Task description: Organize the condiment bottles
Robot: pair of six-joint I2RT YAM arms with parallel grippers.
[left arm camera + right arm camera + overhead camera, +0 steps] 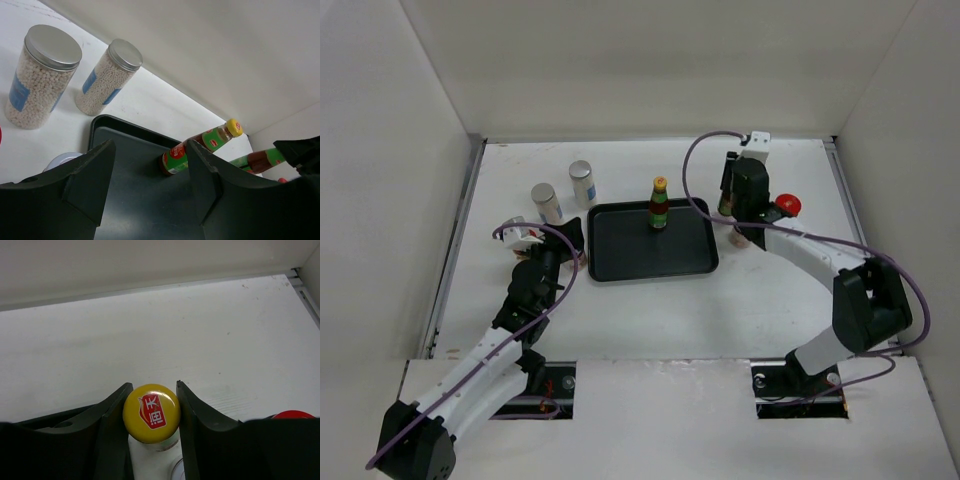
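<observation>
My right gripper carries the sauce bottle to the left in the top view next. Then it goes down onto the tray beside the standing bottle, where the tray's bottom is bare.
One green-labelled, yellow-capped sauce bottle stands on the black tray; it also shows in the left wrist view. My right gripper is shut on the second sauce bottle's yellow cap, just right of the tray. Two white silver-lidded shakers stand left of the tray's far corner, and show in the left wrist view. My left gripper is open and empty over the tray's left edge.
A red-capped jar and a short jar stand beside my right gripper. A small red-and-white jar sits just left of my left gripper; a silver lid shows under its left finger. White walls enclose the table.
</observation>
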